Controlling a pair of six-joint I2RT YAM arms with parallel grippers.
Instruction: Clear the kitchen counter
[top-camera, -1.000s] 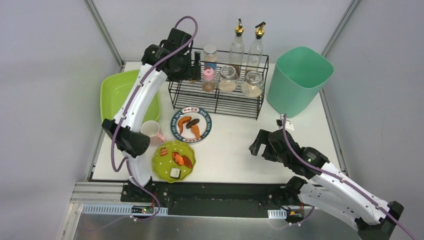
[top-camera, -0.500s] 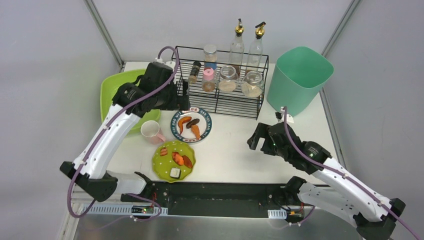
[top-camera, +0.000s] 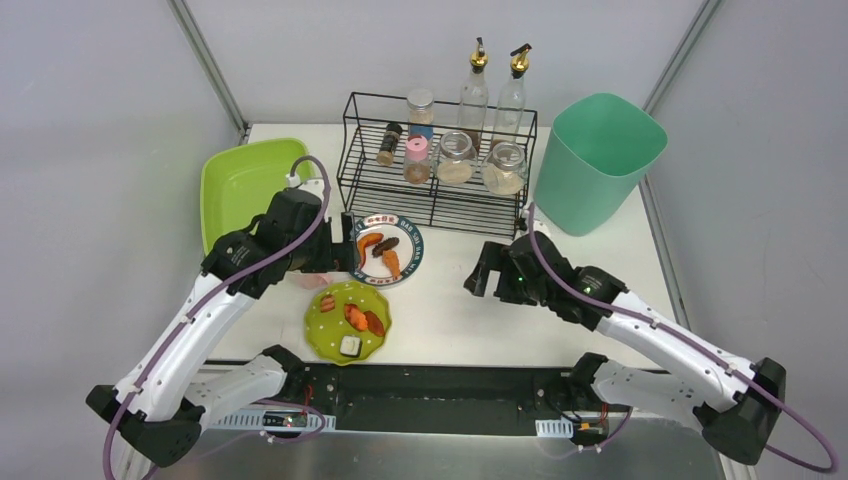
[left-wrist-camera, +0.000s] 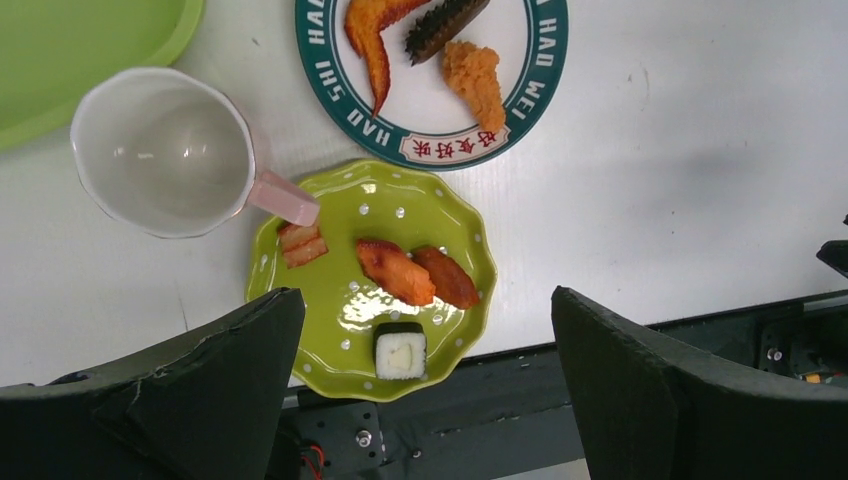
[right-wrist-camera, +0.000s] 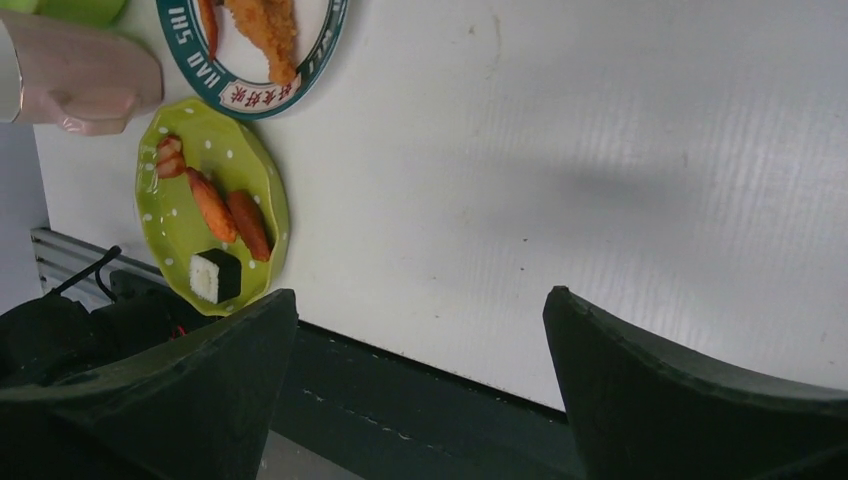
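The white plate lies below my right gripper and to its left in the top view. The gripper moves down and across onto the white plate's facing teal rim (top-camera: 413, 267) (right-wrist-camera: 321, 62) next.
The white kitchen counter (top-camera: 470, 310) holds a teal-rimmed white plate (top-camera: 383, 250) with fried food and a lime-green dotted plate (top-camera: 348, 320) with sausage pieces and a sushi roll at its front edge. A pink cup (left-wrist-camera: 160, 150) stands empty to the left of the plates; the left arm mostly hides it in the top view. My left gripper (top-camera: 325, 262) hovers open and empty above the cup and plates, over the lime plate (left-wrist-camera: 370, 290) in its wrist view. My right gripper (top-camera: 478, 275) is open and empty over bare counter, right of the plates (right-wrist-camera: 210, 210).
A lime-green square tub (top-camera: 235, 185) sits at the back left. A black wire rack (top-camera: 440, 195) with jars and bottles stands at the back middle. A mint-green bin (top-camera: 598, 160) stands at the back right. The black front rail (top-camera: 440, 385) runs along the near edge.
My left arm has swung back from the rack to above the cup and plates. My right arm has moved left, toward the counter's middle. Both grippers stay empty.
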